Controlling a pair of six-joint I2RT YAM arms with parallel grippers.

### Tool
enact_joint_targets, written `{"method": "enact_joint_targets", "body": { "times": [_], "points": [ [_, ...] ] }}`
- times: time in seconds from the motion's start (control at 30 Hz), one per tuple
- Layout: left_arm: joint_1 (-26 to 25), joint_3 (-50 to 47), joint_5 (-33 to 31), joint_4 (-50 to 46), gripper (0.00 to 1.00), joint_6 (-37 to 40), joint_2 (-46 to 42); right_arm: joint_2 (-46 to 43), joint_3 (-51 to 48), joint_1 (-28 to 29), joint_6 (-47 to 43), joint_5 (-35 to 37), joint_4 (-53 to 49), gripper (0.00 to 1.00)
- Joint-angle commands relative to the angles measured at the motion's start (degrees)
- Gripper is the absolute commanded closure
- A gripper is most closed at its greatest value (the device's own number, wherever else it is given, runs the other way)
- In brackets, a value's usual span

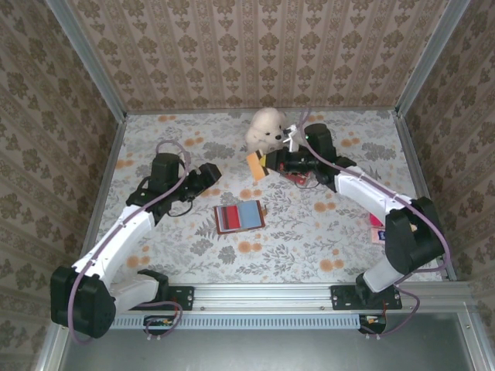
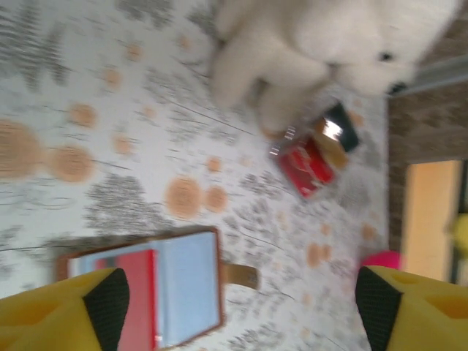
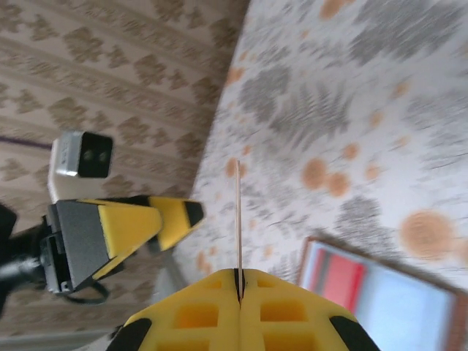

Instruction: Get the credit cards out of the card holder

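I need to swing my right gripper round and lower the orange card into the middle section of the clear box to release it, since a matching orange card shows there.
The brown card holder point(image 1: 240, 217) lies open on the table between the arms, light-blue lining up, with a red credit card point(image 1: 229, 217) in its left half. In the left wrist view the holder point(image 2: 186, 281) and red card point(image 2: 135, 296) sit below my left gripper point(image 2: 238, 303), which is open and holds nothing. That gripper point(image 1: 210, 171) hovers up and left of the holder. My right gripper point(image 1: 268, 163) is shut on an orange card point(image 1: 254, 165), lifted above the table. The right wrist view shows that card point(image 3: 238, 219) edge-on between the closed jaws point(image 3: 239, 281), with the holder point(image 3: 398, 296) at lower right.
A white plush toy point(image 1: 267, 127) sits at the back centre. A clear box holding red, orange and black cards lies beside the right arm. A pink object point(image 1: 377, 232) rests near the right wall. Patterned walls enclose the table on three sides.
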Motion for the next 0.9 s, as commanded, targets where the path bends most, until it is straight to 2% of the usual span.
{"method": "enact_joint_targets", "body": {
  "times": [0.0,0.17,0.23,0.33,0.4,0.53,0.77,0.87],
  "points": [
    [0.3,3.1,-11.0,-8.0,0.11,6.4,1.4,-3.6,3.4,-2.8,-14.8,9.0,-13.9,1.00],
    [0.3,3.8,-17.0,-9.6,0.03,10.4,2.5,-6.4,4.1,-7.2,-27.4,16.4,-18.7,1.00],
    [0.3,4.5,-19.2,-11.0,0.01,11.8,3.0,-7.8,3.4,-7.7,-34.0,23.0,-19.0,1.00],
    [0.3,5.7,-21.3,-12.7,0.00,13.3,3.7,-7.5,3.6,-9.5,-39.8,27.5,-19.3,1.00],
    [0.3,6.0,-21.6,-12.8,0.00,14.0,4.3,-6.0,4.3,-11.3,-42.3,27.7,-19.3,1.00],
    [0.3,6.6,-20.5,-11.4,0.00,14.6,5.6,-2.3,4.7,-12.5,-53.4,27.3,-18.0,1.00],
    [0.4,8.1,-19.7,-11.7,0.00,15.2,8.5,4.6,10.9,-13.4,-69.8,21.2,-23.5,1.00],
    [0.4,8.1,-19.1,-11.7,0.00,15.3,8.8,7.5,13.2,-13.4,-74.1,23.5,-24.7,1.00]
  ]
}}
